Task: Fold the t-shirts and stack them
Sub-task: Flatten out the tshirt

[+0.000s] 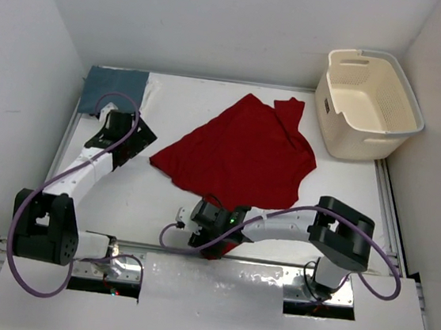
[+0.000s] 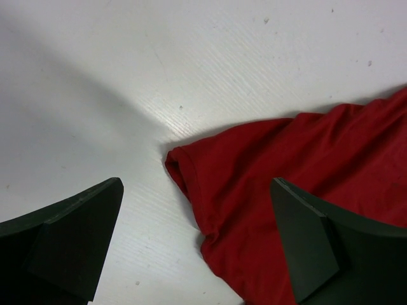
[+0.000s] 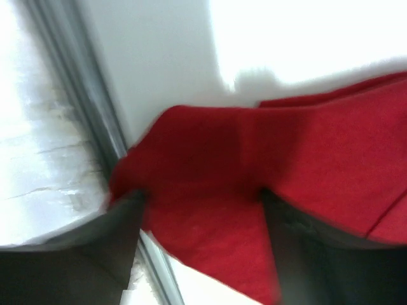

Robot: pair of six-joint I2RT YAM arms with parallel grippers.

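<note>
The red shirt's sleeve corner [image 1: 156, 160] [image 2: 182, 160] is below my left gripper and to its right in the top view, so my left gripper will move down and over onto it next.
The bright red t-shirt [image 1: 241, 155] lies spread and rumpled in the middle of the table. A folded blue-grey t-shirt [image 1: 115, 89] sits in the far left corner. No white t-shirt can be made out for sure. My left gripper [image 1: 136, 146] hovers open just left of the red shirt; in the left wrist view its sleeve corner [image 2: 191, 168] lies between the wide jaws of that gripper [image 2: 196, 190]. My right gripper [image 1: 197, 214] is at the shirt's near hem by the table's front rail. That gripper [image 3: 200, 194] has its fingers apart, and red cloth [image 3: 254, 165] fills the gap in a blurred view.
A cream perforated laundry basket [image 1: 370, 106] stands at the far right corner with nothing showing inside. White walls close in the left, back and right sides. A metal rail [image 1: 218, 254] runs along the near edge beside the right gripper.
</note>
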